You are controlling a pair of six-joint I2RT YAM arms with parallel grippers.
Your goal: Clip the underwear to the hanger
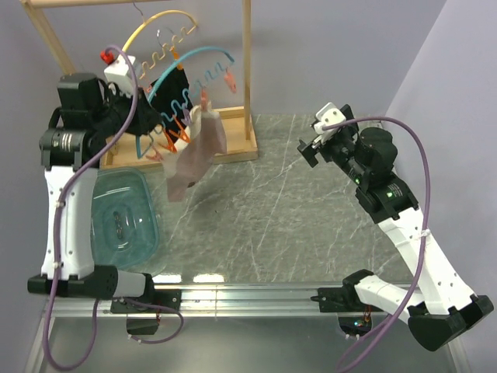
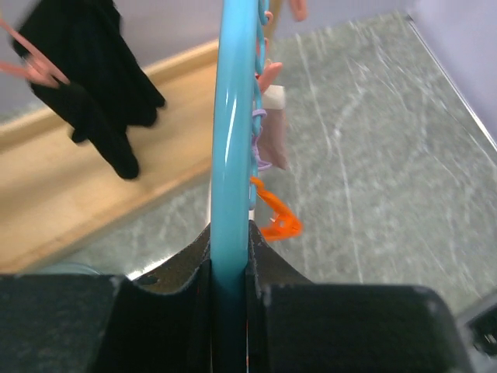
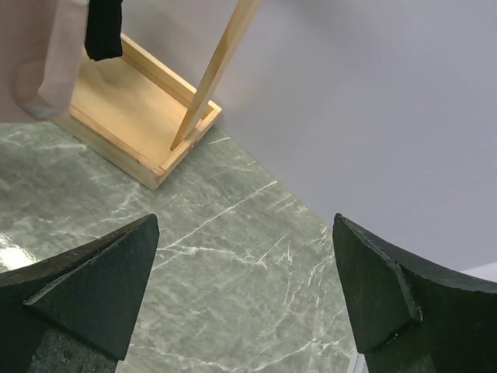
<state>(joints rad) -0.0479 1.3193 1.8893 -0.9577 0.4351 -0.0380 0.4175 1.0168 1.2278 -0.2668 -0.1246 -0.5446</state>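
Observation:
The light-blue hanger still has its hook short of the rack's top bar, so my left gripper will next move outward toward that bar and let go of the hanger there.
The light-blue hanger hangs tilted in front of the wooden rack. My left gripper is shut on its lower left end, and the blue bar runs up between the closed jaws. The pink-beige underwear hangs from the hanger by clips along its top edge and droops toward the table. It shows as a thin strip in the left wrist view and at the top left of the right wrist view. My right gripper is open and empty above the table, well right of the underwear.
A black garment hangs behind the underwear from the yellow hanger. The wooden rack's base and upright post stand at the back. A teal plastic bin sits front left. Loose orange clips dangle from the blue hanger.

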